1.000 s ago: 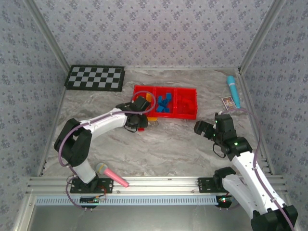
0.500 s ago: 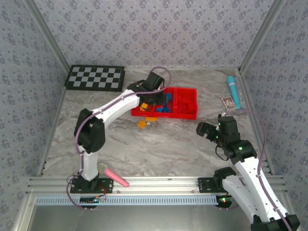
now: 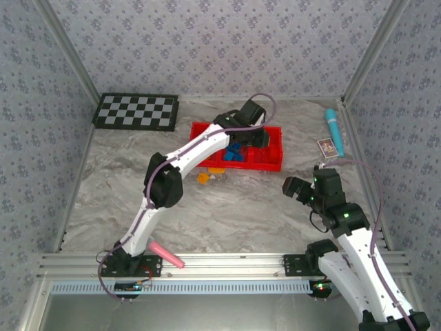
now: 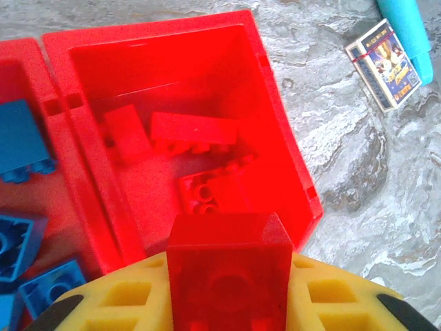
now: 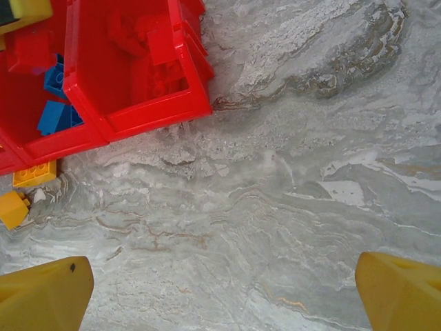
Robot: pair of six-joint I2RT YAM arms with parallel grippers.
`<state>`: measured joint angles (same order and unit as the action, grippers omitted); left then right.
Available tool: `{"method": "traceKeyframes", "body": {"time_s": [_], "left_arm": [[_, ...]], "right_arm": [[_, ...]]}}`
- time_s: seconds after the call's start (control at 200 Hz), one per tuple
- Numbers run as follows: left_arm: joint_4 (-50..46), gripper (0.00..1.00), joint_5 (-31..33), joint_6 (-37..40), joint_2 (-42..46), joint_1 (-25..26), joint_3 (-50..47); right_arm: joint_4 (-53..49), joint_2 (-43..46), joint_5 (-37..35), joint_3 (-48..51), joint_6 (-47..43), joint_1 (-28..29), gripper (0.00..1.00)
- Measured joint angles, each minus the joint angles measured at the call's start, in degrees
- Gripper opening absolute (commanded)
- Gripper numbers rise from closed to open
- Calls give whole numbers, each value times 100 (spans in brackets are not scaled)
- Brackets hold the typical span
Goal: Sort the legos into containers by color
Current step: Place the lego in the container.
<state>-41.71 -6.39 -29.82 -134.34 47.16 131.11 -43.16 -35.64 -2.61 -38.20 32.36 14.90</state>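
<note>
I will shift my left gripper from the blue legos, farther over the red tray's section (image 4: 172, 83) with red legos, and release the red lego, as their colors match.
My left gripper (image 4: 227, 276) is shut on a red lego (image 4: 227, 258) and holds it above the near edge of the right compartment (image 4: 172, 83) of the red tray (image 3: 273, 167). Three red legos (image 4: 194, 130) lie in that compartment. Blue legos (image 4: 21, 141) lie in the middle one. In the top view the left gripper (image 3: 252, 134) reaches over the tray. Two orange-yellow legos (image 5: 33, 174) lie on the table by the tray's front edge (image 5: 148, 117); the top view shows them as orange-yellow legos (image 3: 204, 178). My right gripper (image 5: 224, 296) stands open over bare table, right of the tray.
A checkered board (image 3: 136, 112) lies at the back left. A teal object (image 3: 333, 127) and a card deck (image 3: 329, 146) lie at the back right. A pink-handled microphone toy (image 3: 166, 254) rests near the left arm's base. Marbled table (image 3: 227, 214) stretches between the arms.
My left arm has swung from the table in front of the tray up and rightward, to above the tray's right compartment, carrying the red lego. The right arm barely moved.
</note>
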Motion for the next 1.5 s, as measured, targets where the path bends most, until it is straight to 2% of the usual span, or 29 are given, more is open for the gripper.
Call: {"method": "traceKeyframes", "body": {"time_s": [0.11,0.215,0.41,0.52,0.65,0.815,0.865,0.98,1.124,1.384,1.504], "left_arm": [[-42,22,-31,-17,-251,0,275],[-90,32,-28,-20,-450,-4,474],[-101,43,-28,-28,-540,-15,533],[-118,57,-31,-33,-551,-15,599],[-164,79,-26,26,-560,-15,793],[-280,91,140,164,-529,-15,892],[-367,99,216,208,-503,-15,885],[-402,100,374,354,-264,-15,629],[-382,100,610,501,470,-15,-221],[175,100,890,612,2363,-28,-2848],[317,100,992,664,2957,-68,-3954]], "right_arm": [[-52,2,-2,0,-2,-2,100],[-107,2,0,0,-2,-2,100],[-149,2,0,0,-22,-4,100],[-146,2,0,0,-26,-24,100],[-146,2,0,0,-42,-39,100],[-146,2,0,2,-42,-42,100],[-146,2,0,2,-42,-44,100],[-144,0,2,2,-42,-57,100],[-127,-7,2,2,-42,-63,100],[92,-199,4,4,-42,-68,100],[254,-337,37,17,-44,-68,100]]}}
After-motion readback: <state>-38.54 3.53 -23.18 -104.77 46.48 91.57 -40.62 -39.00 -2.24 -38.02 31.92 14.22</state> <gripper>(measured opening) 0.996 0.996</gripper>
